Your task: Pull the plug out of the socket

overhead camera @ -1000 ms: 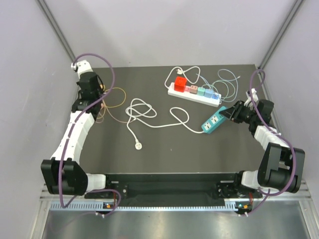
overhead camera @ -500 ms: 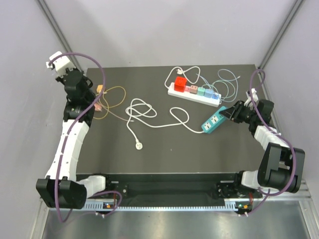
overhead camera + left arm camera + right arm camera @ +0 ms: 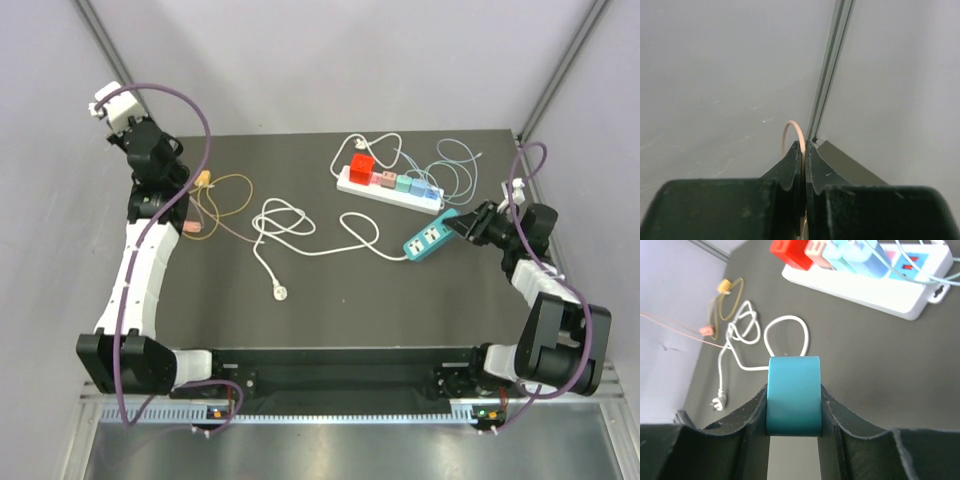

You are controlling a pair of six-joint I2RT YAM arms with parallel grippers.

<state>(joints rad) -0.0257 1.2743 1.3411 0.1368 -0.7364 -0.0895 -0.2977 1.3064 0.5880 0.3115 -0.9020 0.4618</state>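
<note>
The pink plug is apart from the teal power strip (image 3: 430, 238), and the yellow cable loop (image 3: 226, 208) is below my left gripper. I need to lower my left gripper toward that loop next and let go of the pink cable.
My right gripper (image 3: 463, 226) is shut on the end of the teal power strip (image 3: 430, 238), seen between its fingers in the right wrist view (image 3: 793, 375). The strip's white cord (image 3: 300, 235) ends in a loose white plug (image 3: 279, 292) on the mat. My left gripper (image 3: 160, 150) is raised at the back left corner. It is shut (image 3: 804, 145) on a thin pink cable (image 3: 790, 131). That cable's small pink plug (image 3: 190, 228) lies on the mat at the left, apart from the teal strip, and shows in the right wrist view (image 3: 706, 331).
A white power strip (image 3: 392, 188) with a red adapter (image 3: 362, 168) and other coloured adapters lies at the back, with pale blue cables (image 3: 455, 165) beside it. A yellow cable loop (image 3: 228, 195) lies at the left. Grey walls enclose the mat.
My left arm rose and swung to the back left corner with the thin cable, dragging the pink plug left. My right gripper lifted the teal strip slightly.
</note>
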